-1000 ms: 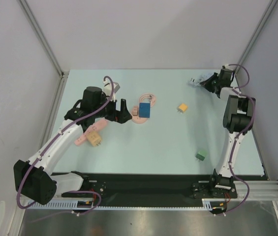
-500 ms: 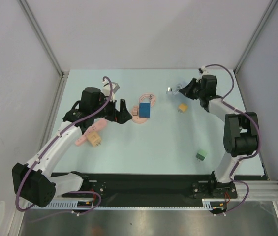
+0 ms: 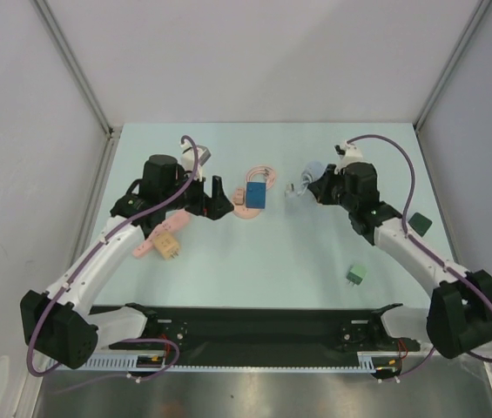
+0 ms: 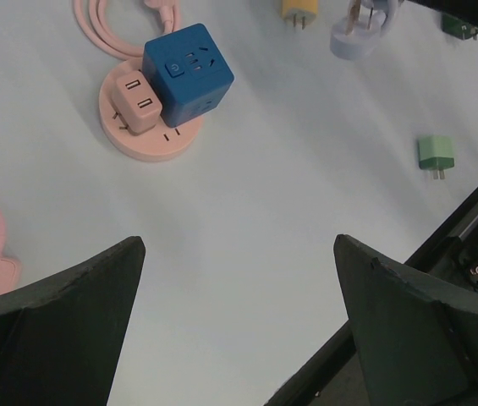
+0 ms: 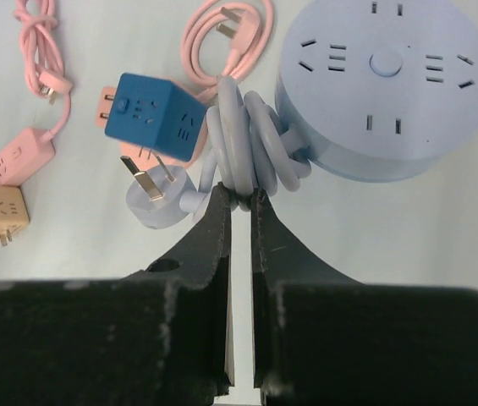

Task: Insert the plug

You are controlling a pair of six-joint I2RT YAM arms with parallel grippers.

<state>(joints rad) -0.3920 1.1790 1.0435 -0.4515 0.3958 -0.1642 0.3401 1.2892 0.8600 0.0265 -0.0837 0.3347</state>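
My left gripper goes to the right in the top view next, past the blue cube and down over the yellow plug's sides, as they are clear of pins.
My right gripper (image 5: 239,196) is shut on the coiled lavender cable (image 5: 251,144) of a round lavender power strip (image 5: 382,85). It holds the strip above the table near the middle (image 3: 315,171). The cable's lavender plug (image 5: 156,201) hangs at the left, pins showing, and also shows in the left wrist view (image 4: 357,34). A blue cube adapter (image 3: 255,194) sits plugged into a round pink socket (image 3: 244,211). My left gripper (image 3: 215,196) is open and empty, just left of the cube (image 4: 188,72).
A yellow plug (image 4: 298,10) lies beside the lavender plug. A green plug (image 3: 356,275) lies front right and a dark green block (image 3: 419,223) at the right. A pink strip (image 3: 160,233) and yellow adapter (image 3: 169,246) lie front left. Pink cable (image 3: 263,173) loops behind the cube.
My right arm has swung from the far right corner to the middle, carrying the lavender strip and plug close to the blue cube. The left arm has not moved.
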